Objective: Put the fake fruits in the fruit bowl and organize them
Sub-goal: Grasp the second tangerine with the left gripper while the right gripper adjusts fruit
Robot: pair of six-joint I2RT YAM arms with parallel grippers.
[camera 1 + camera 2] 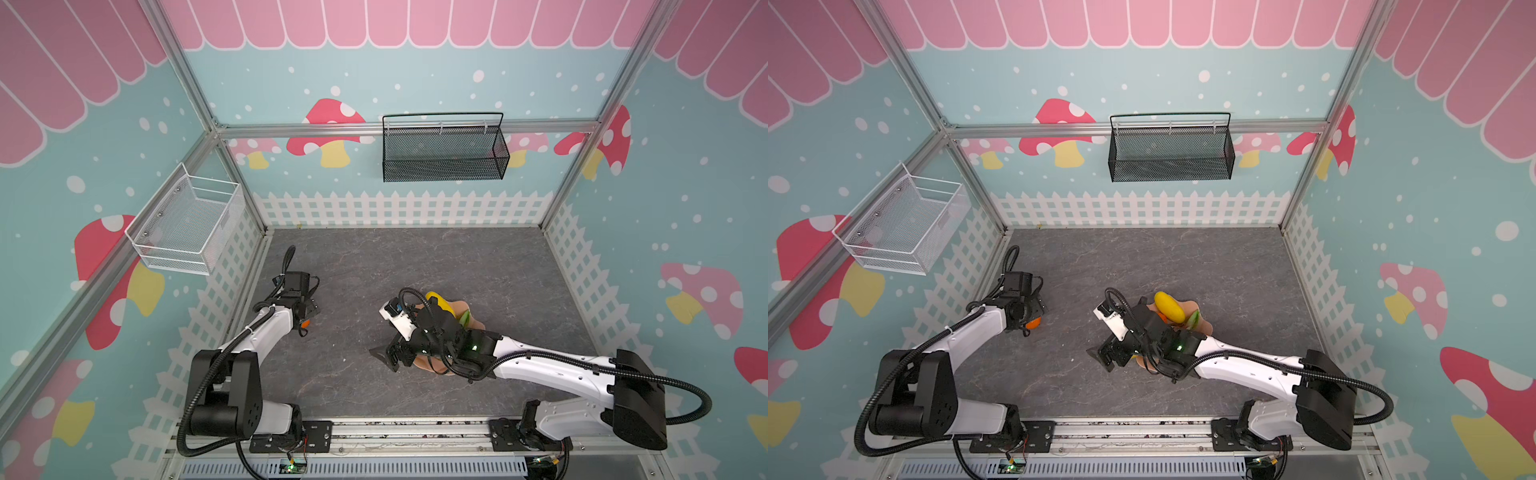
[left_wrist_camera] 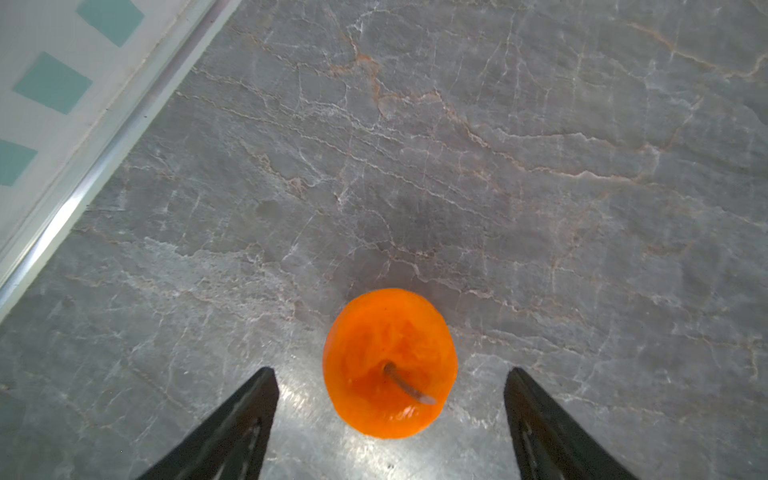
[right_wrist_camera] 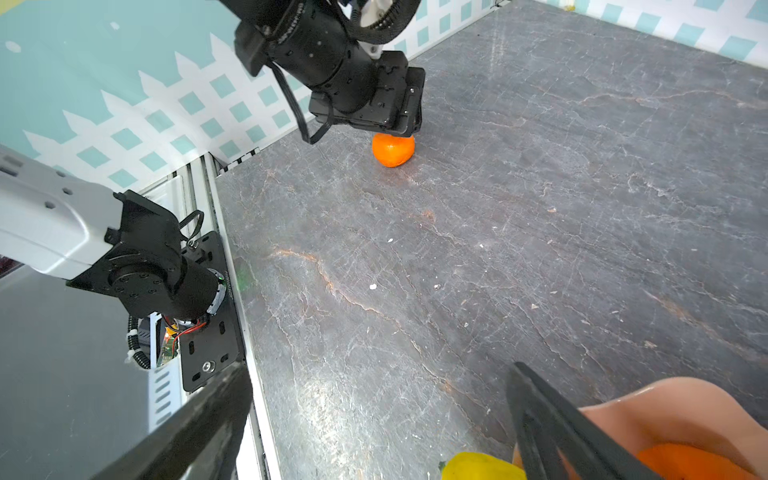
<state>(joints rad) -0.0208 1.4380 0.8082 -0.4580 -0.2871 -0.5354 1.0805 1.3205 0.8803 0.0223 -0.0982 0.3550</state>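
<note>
The orange near the wall [image 1: 1033,324] [image 2: 389,364] is between the open fingers of my left gripper, which hang on either side of it, so my left gripper should lower over it and close on its round middle.
An orange [image 2: 390,363] with a short stem sits on the grey table near the left wall, also visible in both top views [image 1: 305,323] [image 1: 1033,323]. My left gripper [image 2: 390,370] hangs over it, open, one finger on each side and neither touching. The salmon-pink fruit bowl [image 1: 459,306] [image 3: 665,399] stands mid-table, mostly hidden under my right arm. It holds a yellow mango [image 1: 1169,306], another orange [image 3: 698,461] and a green-tipped dragon fruit [image 1: 1194,319]. My right gripper [image 3: 374,370] is open and empty over the bowl's left rim, above a second yellow mango [image 3: 482,465].
A black mesh basket [image 1: 444,147] hangs on the back wall and a white wire basket [image 1: 187,224] on the left wall. The left wall's metal rail [image 2: 104,149] runs close to the orange. Bare table lies between the two arms.
</note>
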